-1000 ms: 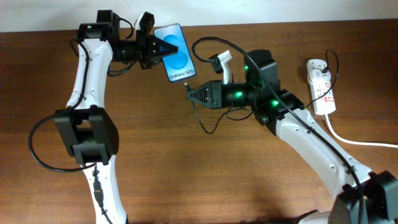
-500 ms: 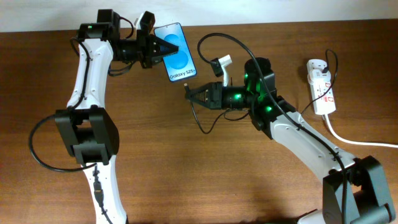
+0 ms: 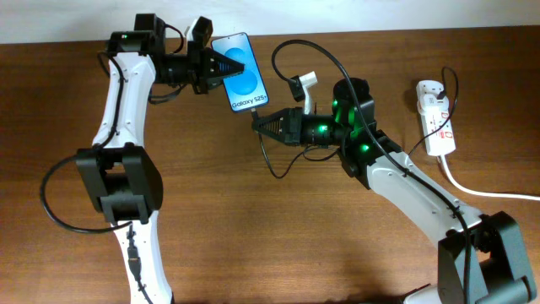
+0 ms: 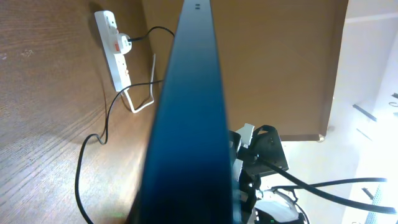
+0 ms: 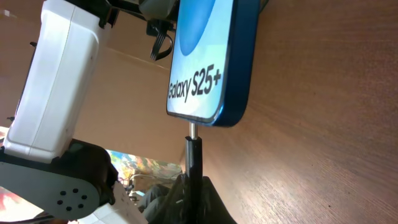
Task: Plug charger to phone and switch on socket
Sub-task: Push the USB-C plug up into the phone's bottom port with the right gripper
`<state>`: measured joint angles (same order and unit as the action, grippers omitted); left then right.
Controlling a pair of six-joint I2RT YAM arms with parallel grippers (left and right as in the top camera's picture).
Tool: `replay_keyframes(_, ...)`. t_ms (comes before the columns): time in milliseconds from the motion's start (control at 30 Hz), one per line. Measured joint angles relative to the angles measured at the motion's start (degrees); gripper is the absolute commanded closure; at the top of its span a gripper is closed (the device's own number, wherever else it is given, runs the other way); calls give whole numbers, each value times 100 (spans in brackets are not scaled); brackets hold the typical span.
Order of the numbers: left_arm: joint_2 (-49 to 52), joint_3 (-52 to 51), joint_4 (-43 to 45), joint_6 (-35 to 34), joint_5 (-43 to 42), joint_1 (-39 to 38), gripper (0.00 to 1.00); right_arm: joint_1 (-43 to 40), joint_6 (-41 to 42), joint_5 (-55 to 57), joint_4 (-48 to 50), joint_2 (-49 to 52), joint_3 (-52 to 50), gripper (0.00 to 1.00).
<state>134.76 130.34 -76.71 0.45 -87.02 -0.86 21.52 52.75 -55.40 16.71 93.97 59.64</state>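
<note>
My left gripper will next move down and back, lay the phone on the bare tabletop below and release it, because the open wood there gives it room to lie.
The phone with a blue screen and black "Galaxy S25+" text is held above the table in my left gripper, which is shut on its upper part. In the left wrist view only its dark blue edge shows. My right gripper is shut on the charger plug. The plug's metal tip touches the phone at its bottom edge. The thin black charger cable runs beneath my right arm. The white socket lies at the far right, its cable plugged in at the top.
The socket's thick white cord runs off the right edge. The socket also shows in the left wrist view. A loop of black cable hangs below my right gripper. Brown wooden table all around.
My right gripper has moved a little toward the back, bringing the plug tip against the phone's bottom edge. The left gripper has shifted the phone slightly right.
</note>
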Motion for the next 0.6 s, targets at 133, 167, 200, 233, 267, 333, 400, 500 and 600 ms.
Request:
replay_keyframes(133,0,0,0,46,-2,-20,100,0,4,-26,72,0,-24,96)
replay_keyframes(167,0,0,2,52,-4,-24,100,0,7,-39,131,0,-31,96)
replay_keyframes(200,0,0,2,66,-33,-24,100,0,20,-52,184,0,-42,96)
replay_keyframes(233,0,0,2,68,-59,-24,100,0,42,-63,223,0,-46,96)
replay_keyframes(267,0,0,2,70,-68,-24,100,0,68,-63,225,0,-48,96)
replay_keyframes(333,0,0,0,114,-68,-24,100,0,101,-63,225,0,-55,96)
replay_keyframes(400,0,0,0,153,-63,-26,100,0,118,-46,170,0,-57,96)
replay_keyframes(500,0,0,9,201,-39,-42,100,0,153,-17,94,7,-57,96)
replay_keyframes(600,0,0,46,304,101,-42,100,0,267,-46,160,146,-57,96)
